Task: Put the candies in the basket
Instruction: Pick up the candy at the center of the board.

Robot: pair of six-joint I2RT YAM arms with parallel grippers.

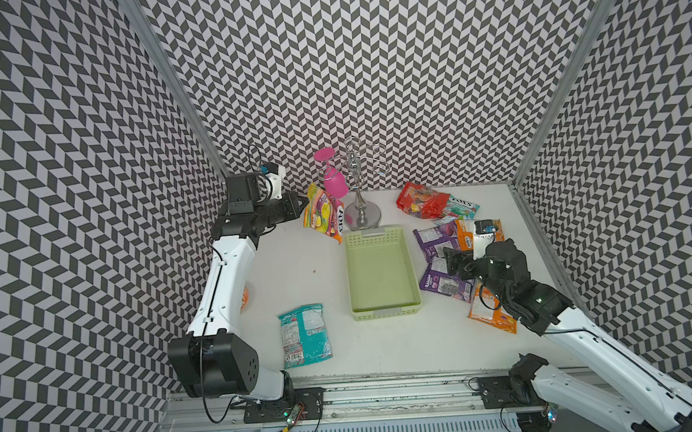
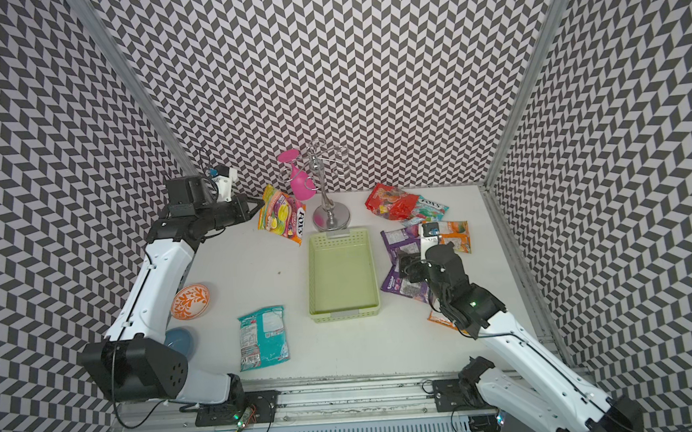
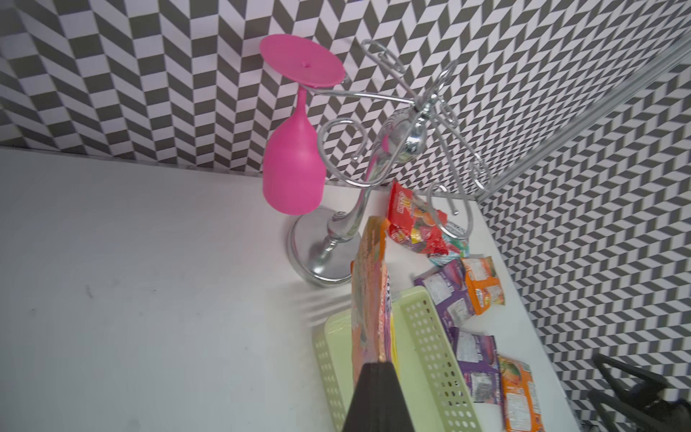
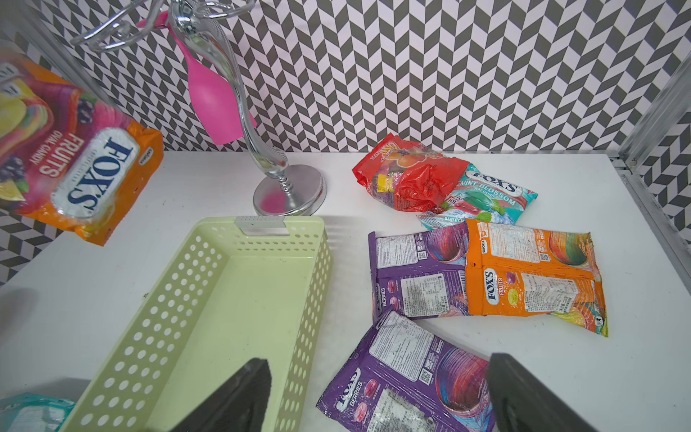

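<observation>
The orange bag still hangs outside the basket's rim, so my left gripper will next move sideways and down over the basket's far half (image 1: 377, 255) to let go of the orange FOX'S bag (image 1: 322, 212).
My left gripper (image 1: 304, 203) (image 3: 377, 364) is shut on the edge of an orange FOX'S candy bag (image 1: 322, 212) (image 4: 74, 161), which hangs in the air at the far left corner of the pale-green basket (image 1: 384, 310) (image 4: 232, 299). The basket holds nothing. My right gripper (image 1: 452, 264) (image 4: 379, 361) stands open just above a purple bag (image 4: 407, 374) to the basket's right. Beyond it lie another purple bag (image 4: 415, 276), an orange bag (image 4: 531, 276), a red bag (image 4: 411, 179) and a mint bag (image 4: 490, 194). A teal bag (image 1: 305, 334) lies front left, and an orange bag (image 1: 490, 319) lies under the right arm.
A chrome glass stand (image 1: 361, 216) with a pink wine glass (image 1: 334, 180) hanging on it stands right behind the basket, close to the held bag. An orange-and-white plate (image 2: 190, 301) and a blue dish (image 2: 179, 338) sit under the left arm. Patterned walls close three sides.
</observation>
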